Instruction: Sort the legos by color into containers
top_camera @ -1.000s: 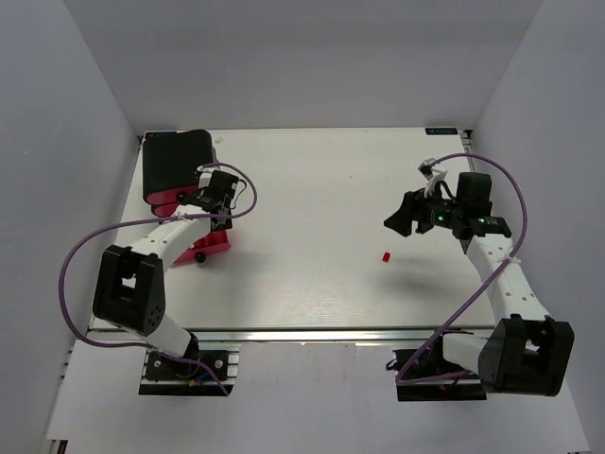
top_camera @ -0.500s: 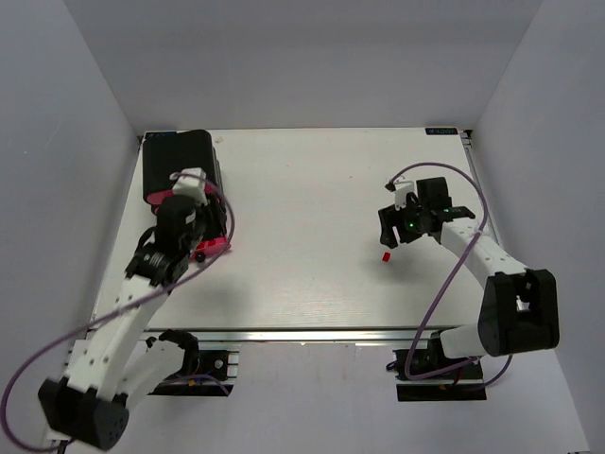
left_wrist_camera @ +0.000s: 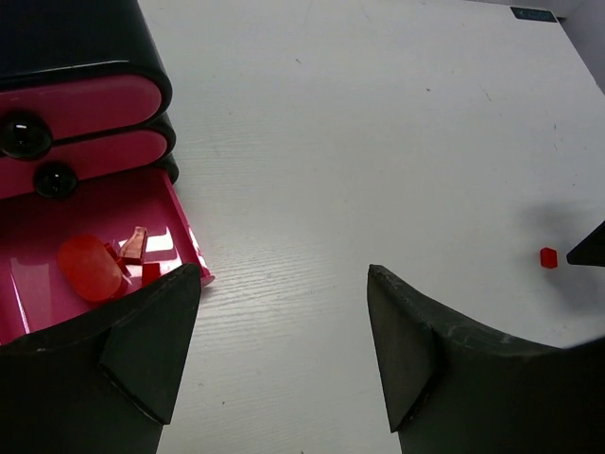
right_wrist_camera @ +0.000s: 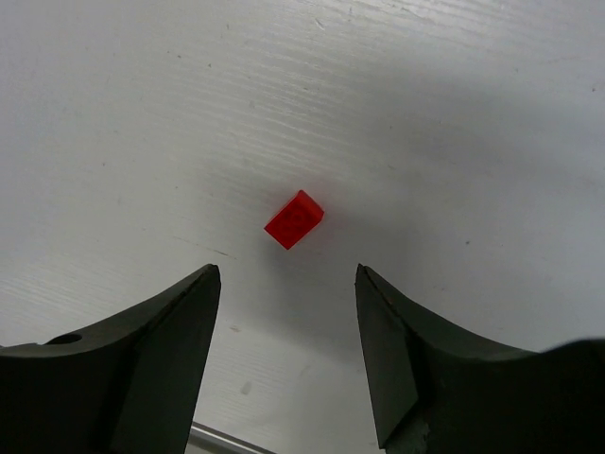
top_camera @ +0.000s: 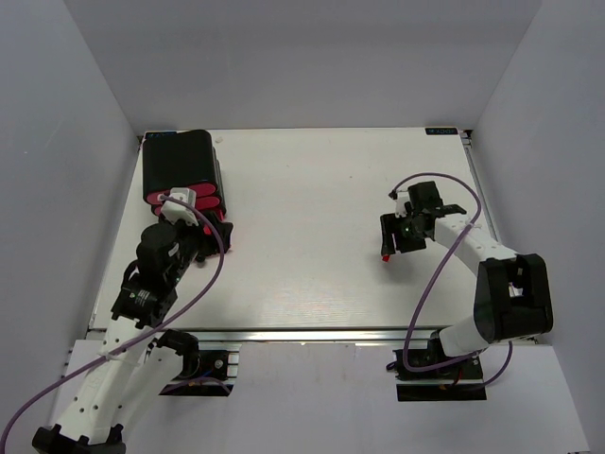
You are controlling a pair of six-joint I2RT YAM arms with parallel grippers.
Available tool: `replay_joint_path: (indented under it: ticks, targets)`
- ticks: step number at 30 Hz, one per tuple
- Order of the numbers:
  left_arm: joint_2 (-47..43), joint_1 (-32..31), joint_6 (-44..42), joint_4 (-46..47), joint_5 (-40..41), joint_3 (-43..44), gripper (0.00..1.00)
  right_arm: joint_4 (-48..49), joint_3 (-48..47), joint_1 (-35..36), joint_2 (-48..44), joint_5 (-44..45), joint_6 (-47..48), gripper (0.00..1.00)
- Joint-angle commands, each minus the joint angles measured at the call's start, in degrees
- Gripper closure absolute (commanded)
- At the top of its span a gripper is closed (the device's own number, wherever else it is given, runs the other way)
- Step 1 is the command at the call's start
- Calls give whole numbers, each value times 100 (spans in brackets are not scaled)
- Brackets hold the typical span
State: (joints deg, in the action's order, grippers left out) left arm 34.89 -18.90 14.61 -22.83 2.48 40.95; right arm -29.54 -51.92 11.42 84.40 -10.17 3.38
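Observation:
The small red lego lies slanted to the open fingers of my right gripper on the tabletop, so next my right gripper will go down and turn until those fingers are on either side of the lego's long sides.
One small red lego [right_wrist_camera: 294, 218] lies on the white table, just ahead of my right gripper [right_wrist_camera: 286, 271], whose jaws stand open on either side of it without touching it. From above, that lego [top_camera: 385, 255] sits under the right gripper [top_camera: 391, 242]. The containers, pink drawers [left_wrist_camera: 80, 104] in a black housing [top_camera: 175, 165], stand at the far left. The bottom drawer [left_wrist_camera: 38, 222] is pulled out with red legos [left_wrist_camera: 134, 246] in it. My left gripper [left_wrist_camera: 284, 272] hovers open and empty by that drawer's front corner. No green or yellow legos are visible.
White walls close in the table [top_camera: 302, 180] at the back and both sides. Purple cables loop off both arms. Black knobs [left_wrist_camera: 24, 134] stick out of the two shut drawers.
The left arm has risen beside the drawers and its jaws have opened wide. The right gripper has moved down and left over the red lego.

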Motion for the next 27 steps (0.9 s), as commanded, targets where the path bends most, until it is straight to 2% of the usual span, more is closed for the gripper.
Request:
replay_joint_path:
  ticks: [1,4,9,24,25,27]
  targets:
    - [-158,44,-2,130,-107,-8,19,228,-29,80,-11,418,-996,34]
    - [-228,44,-2,121,-125,-17,19,352,24,211,102,718,-1312,28]
    - [-238,44,-20,139,-125,-8,19,466,7,361,506,919,-1700,28]
    - [-281,44,-37,165,-46,-8,19,563,24,853,973,1694,-1814,53]
    - [-290,44,-37,156,-37,-8,18,563,42,879,964,1712,-1797,59]
    - [-299,44,-29,147,-28,-8,19,537,33,906,982,1747,-1788,62]
